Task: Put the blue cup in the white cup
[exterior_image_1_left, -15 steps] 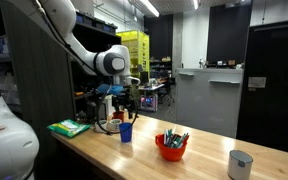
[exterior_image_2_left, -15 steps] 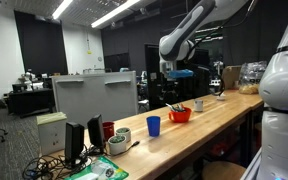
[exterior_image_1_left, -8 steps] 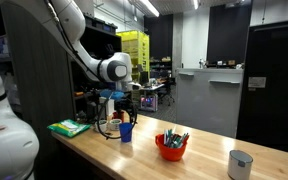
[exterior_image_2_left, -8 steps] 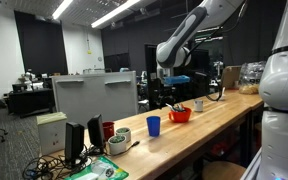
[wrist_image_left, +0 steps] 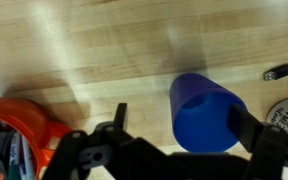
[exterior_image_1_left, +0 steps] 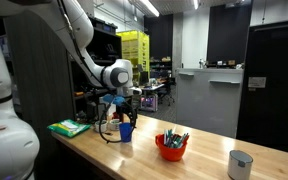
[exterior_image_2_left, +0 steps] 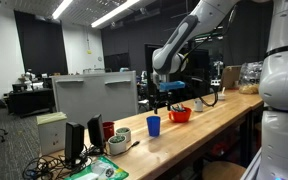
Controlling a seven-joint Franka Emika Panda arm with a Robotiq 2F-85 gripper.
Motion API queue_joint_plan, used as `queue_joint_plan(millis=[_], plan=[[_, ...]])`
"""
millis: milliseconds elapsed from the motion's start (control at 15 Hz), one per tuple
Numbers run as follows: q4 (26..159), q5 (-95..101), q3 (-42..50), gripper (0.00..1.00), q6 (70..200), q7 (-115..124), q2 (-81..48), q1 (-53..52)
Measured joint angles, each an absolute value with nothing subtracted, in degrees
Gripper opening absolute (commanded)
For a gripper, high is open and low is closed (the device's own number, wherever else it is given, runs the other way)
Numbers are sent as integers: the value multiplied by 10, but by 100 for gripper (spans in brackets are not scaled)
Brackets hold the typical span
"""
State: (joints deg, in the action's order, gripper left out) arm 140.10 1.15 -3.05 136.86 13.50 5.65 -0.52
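I need to move my gripper down next onto the blue cup's side by the red bowl (exterior_image_1_left: 131, 126) (wrist_image_left: 176, 119), with one finger inside and one outside.
The blue cup (exterior_image_1_left: 126, 131) stands upright on the wooden bench and shows in both exterior views (exterior_image_2_left: 153, 125). My gripper (exterior_image_1_left: 122, 106) hangs just above it, open and empty. In the wrist view the blue cup (wrist_image_left: 206, 112) lies between the two dark fingers, nearer the right finger (wrist_image_left: 248, 126) than the left one, and the gripper (wrist_image_left: 180, 114) is wide open around it. The white cup (exterior_image_1_left: 241, 164) stands far along the bench beyond the red bowl; it also shows in the exterior view (exterior_image_2_left: 198, 104).
A red bowl of utensils (exterior_image_1_left: 171, 146) stands between the two cups (exterior_image_2_left: 181, 115) and shows at the left of the wrist view (wrist_image_left: 19, 125). A green pad (exterior_image_1_left: 69, 127), round tubs (exterior_image_2_left: 117, 137) and cables (wrist_image_left: 284, 72) lie behind the blue cup. Two small black speakers stand at the bench end.
The arm has swung toward the blue cup and come lower, so the open gripper now hangs directly over it. The cups and bowl have not moved.
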Motion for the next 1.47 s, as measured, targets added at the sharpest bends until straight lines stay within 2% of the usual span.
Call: queue_joint_plan(millis=[867,933,1000,1133,1333,1467], plan=[[1352,26,-31,100,1394,161,-44,-14],[1346,26,-31,75,1395,163,-53,-16],[1341,26,-30,73,1395,165,-62,-17],[1331,26,-29,61,1396,165,-76,-20],[1322,26,-24,35,1396,165,-88,-21],[1319,26,-21,22,1396,165,-89,-21]])
